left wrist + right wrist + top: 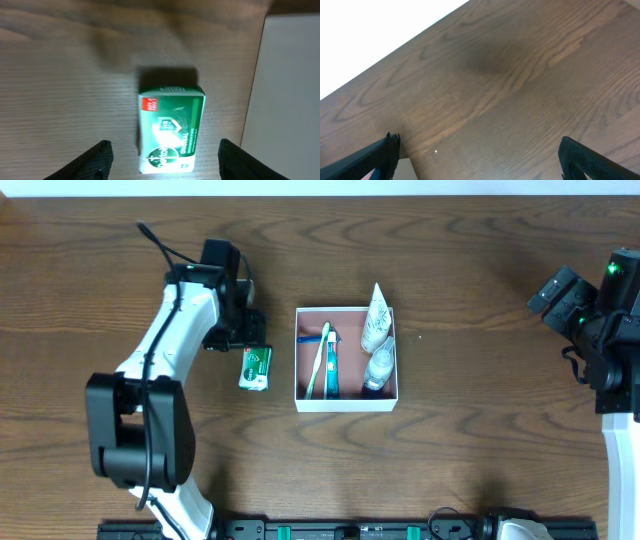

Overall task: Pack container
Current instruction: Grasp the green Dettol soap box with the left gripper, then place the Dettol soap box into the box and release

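The left gripper will next move down over the green soap packet (256,368) (171,129), with one finger going down each long side, because the packet lies below the gripper, between its open fingers.
The container (346,402) is a shallow white-walled box with a pink-brown inside at the table's middle. It holds toothbrushes (324,362), a white tube (376,316) and a small clear bottle (379,367). A green soap packet (256,368) lies on the table just left of it. My left gripper (244,340) hovers above the packet's far end, open, with the packet (171,129) between the fingers (161,162) and the container wall (285,95) to the right. My right gripper (477,160) is open and empty over bare wood at the far right.
The table is dark brown wood. The left arm (160,350) reaches in from the front left. The right arm (605,330) stands at the right edge. A black rail (350,529) runs along the front edge.
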Motion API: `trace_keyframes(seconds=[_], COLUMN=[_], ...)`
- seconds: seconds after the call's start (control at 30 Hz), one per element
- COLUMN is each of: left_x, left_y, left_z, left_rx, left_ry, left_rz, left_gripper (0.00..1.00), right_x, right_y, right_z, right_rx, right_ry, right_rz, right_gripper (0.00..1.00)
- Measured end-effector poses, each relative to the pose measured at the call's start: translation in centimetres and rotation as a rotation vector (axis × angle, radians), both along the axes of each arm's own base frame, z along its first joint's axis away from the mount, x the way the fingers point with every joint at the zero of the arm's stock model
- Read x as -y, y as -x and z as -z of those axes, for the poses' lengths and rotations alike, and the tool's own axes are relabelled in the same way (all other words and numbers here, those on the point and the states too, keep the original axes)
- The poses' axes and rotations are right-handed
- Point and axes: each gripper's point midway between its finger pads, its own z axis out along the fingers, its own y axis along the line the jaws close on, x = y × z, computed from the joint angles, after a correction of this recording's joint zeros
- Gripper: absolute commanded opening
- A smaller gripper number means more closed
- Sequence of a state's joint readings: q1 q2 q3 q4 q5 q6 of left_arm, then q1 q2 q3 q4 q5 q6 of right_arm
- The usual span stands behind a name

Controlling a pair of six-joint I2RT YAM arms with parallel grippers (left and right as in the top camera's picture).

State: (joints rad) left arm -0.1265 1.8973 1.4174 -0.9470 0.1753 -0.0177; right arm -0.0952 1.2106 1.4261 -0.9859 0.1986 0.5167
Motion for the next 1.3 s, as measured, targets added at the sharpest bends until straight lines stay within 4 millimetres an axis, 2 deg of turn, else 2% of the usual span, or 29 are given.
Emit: trace_keyframes(seconds=[0.3, 0.47, 0.57, 0.73, 0.83, 1.0, 1.13, 1.2, 1.3], left_x=[0.8, 2.1, 2.4, 2.2, 2.2, 2.2, 1.9, 1.9, 2.5], left_y=[1.9, 2.6, 2.8, 3.1, 3.2, 3.3, 4.6, 4.5, 2.9], left_z=[4.4, 4.9, 5.1, 5.6, 5.9, 5.7, 4.8, 3.1, -1.3], left_rx=[-0.154, -0.175, -0.178, -0.184, -0.182, -0.184, -0.236, -0.219, -0.081], left_ry=[-0.011, -0.017, -0.019, -0.02, -0.02, -0.019, -0.03, -0.028, -0.004], left_rz=[0.042, 0.084, 0.089, 0.086, 0.082, 0.069, 0.063, 0.06, 0.064], left_gripper=[0.69, 0.68, 0.59, 0.56, 0.43, 0.41, 0.41, 0.41, 0.41], right_x=[0.0, 0.0, 0.0, 0.0, 0.0, 0.0, 0.0, 0.0, 0.0], right_y=[0.0, 0.0, 0.0, 0.0, 0.0, 0.0, 0.0, 0.0, 0.0], right_z=[0.0, 0.0, 0.0, 0.0, 0.0, 0.0, 0.0, 0.0, 0.0], right_rx=[0.0, 0.0, 0.0, 0.0, 0.0, 0.0, 0.0, 0.0, 0.0], right_ry=[0.0, 0.0, 0.0, 0.0, 0.0, 0.0, 0.0, 0.0, 0.0], right_rz=[0.0, 0.0, 0.0, 0.0, 0.0, 0.0, 0.0, 0.0, 0.0], right_gripper=[0.99, 0.99, 0.99, 0.99, 0.99, 0.99, 0.99, 0.99, 0.99])
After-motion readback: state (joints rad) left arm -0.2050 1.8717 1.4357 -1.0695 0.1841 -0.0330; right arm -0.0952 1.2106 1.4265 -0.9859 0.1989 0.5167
